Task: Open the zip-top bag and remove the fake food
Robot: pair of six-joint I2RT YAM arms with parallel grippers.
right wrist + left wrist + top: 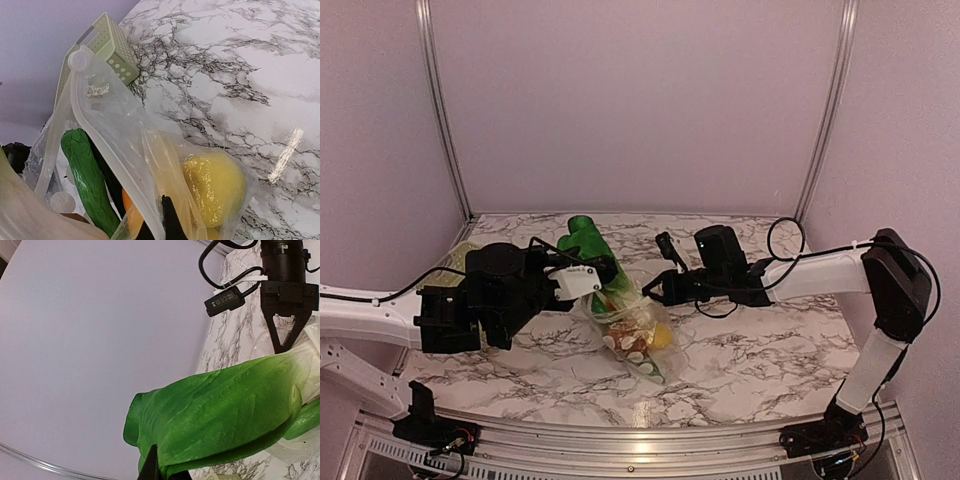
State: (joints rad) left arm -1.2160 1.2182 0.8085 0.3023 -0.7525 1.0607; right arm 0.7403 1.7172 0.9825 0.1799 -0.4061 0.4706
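Note:
The vegetable's white end still hangs at the bag's opening, so my left gripper will next lift the vegetable, move over the pale green basket (445, 275) and go down to release it.
The zip-top bag (642, 338) lies at the table's middle, its mouth pulled open and lifted. My right gripper (656, 290) is shut on one edge of the bag's rim (117, 150). Inside the bag a yellow lemon (216, 185), a green vegetable (88, 176) and an orange piece (129, 212) show. My left gripper (602, 272) is shut on a green leafy vegetable (220, 410), which sticks up and back from the bag's mouth (584, 238). In the left wrist view that gripper's dark fingertips (151, 469) show under the leaf.
A pale green basket (107, 44) with round holes stands at the table's left, mostly behind my left arm (460, 258). The right arm's cable loops above the table (785, 235). Purple walls close in the back and sides.

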